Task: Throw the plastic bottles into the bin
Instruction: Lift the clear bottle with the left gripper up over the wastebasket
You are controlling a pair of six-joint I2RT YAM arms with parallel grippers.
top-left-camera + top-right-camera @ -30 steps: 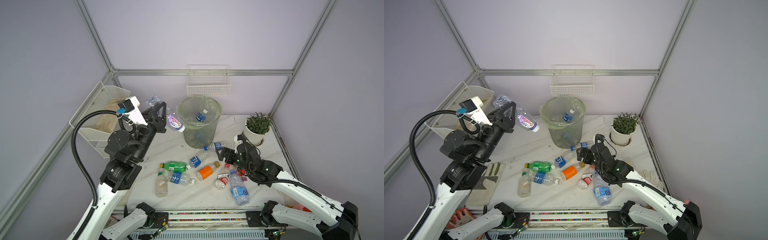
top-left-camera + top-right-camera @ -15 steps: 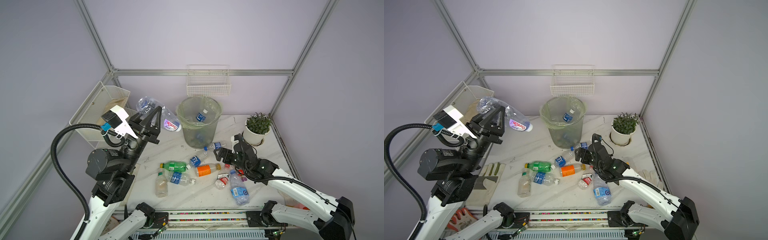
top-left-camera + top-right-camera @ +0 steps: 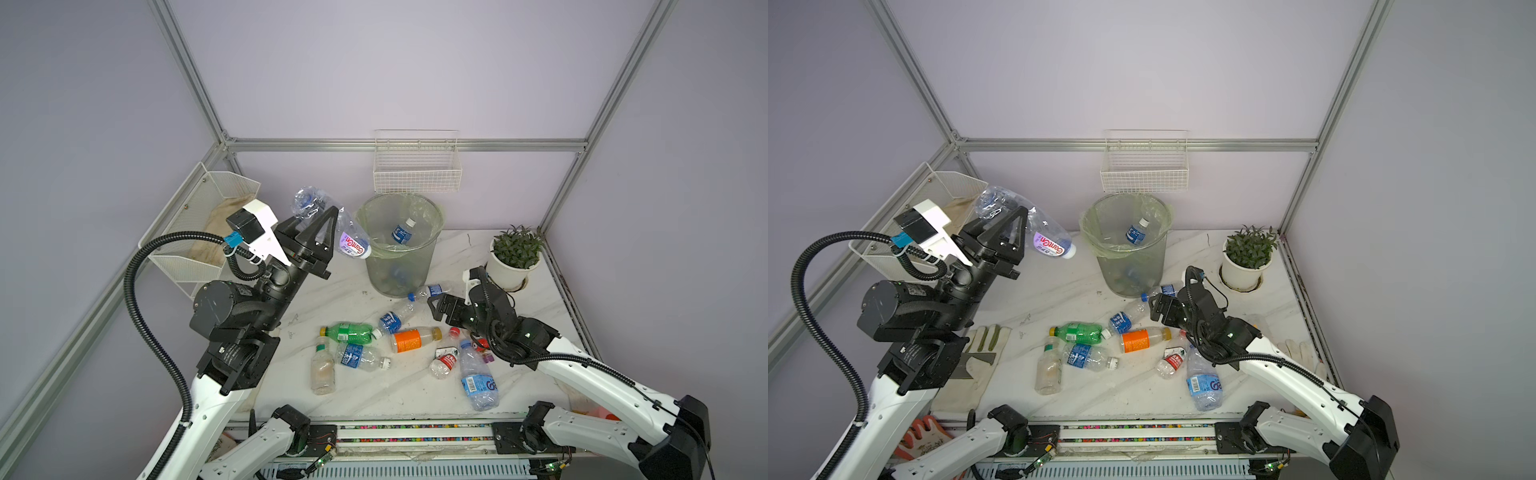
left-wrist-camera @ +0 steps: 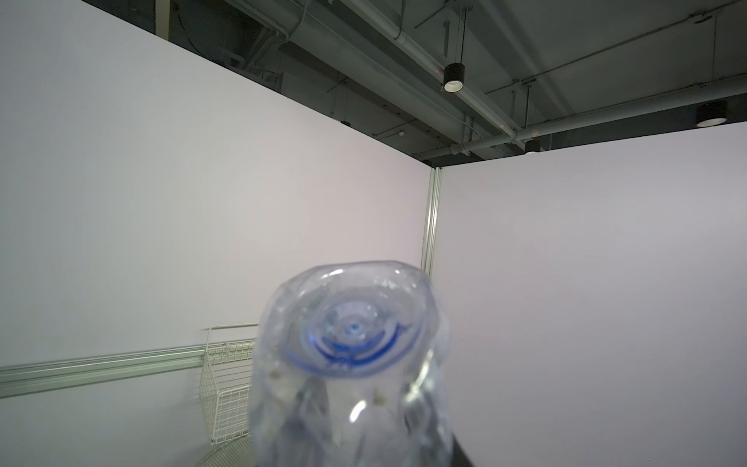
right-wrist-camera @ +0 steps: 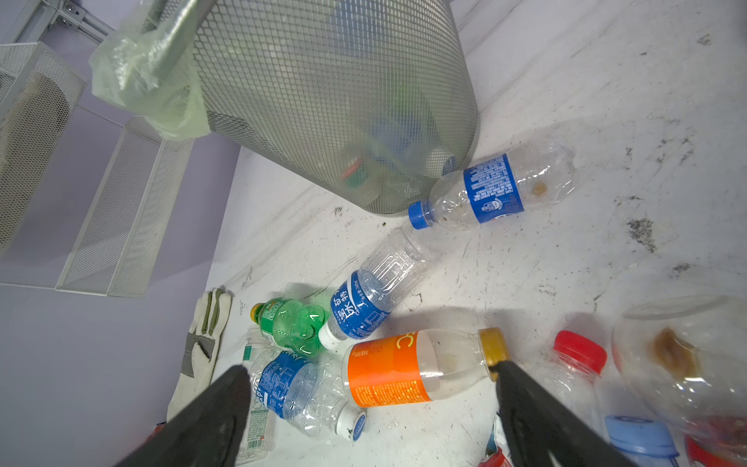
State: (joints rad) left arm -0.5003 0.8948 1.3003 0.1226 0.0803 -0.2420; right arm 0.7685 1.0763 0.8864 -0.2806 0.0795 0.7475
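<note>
The bottle still hangs outside the bin's rim, so I will swing my left gripper outward over the bin's opening [image 3: 398, 217], tilt it down and let go of the bottle.
My left gripper [image 3: 319, 227] is shut on a crumpled clear plastic bottle [image 3: 348, 240] with a purple-and-white label. It holds the bottle in the air just left of the bin [image 3: 422, 266], cap end towards the rim. The same bottle [image 3: 1045, 239] shows in both top views, and its base [image 4: 351, 343] fills the left wrist view and hides the fingers. The bin [image 3: 1144, 274] is grey mesh with a green bag and has a blue-label bottle [image 3: 402, 232] inside. My right gripper [image 3: 439, 309] is open and empty, low over the table. Between its fingertips I see an orange-label bottle [image 5: 404, 372].
Several bottles lie on the marble table: green [image 3: 349, 332], orange [image 3: 411, 338], blue-label ones [image 3: 390, 322] [image 3: 432, 290] [image 3: 359, 357], a red-label one [image 3: 444, 359]. A white wire basket [image 3: 415, 170] hangs on the back wall. A mesh shelf [image 3: 195, 249] stands at the left, a potted plant [image 3: 515, 257] at the right, and a glove [image 3: 984, 353] lies at the front left.
My left arm swung the held bottle back away from the bin, then forward towards its rim again. My right gripper stayed almost where it was, still open.
</note>
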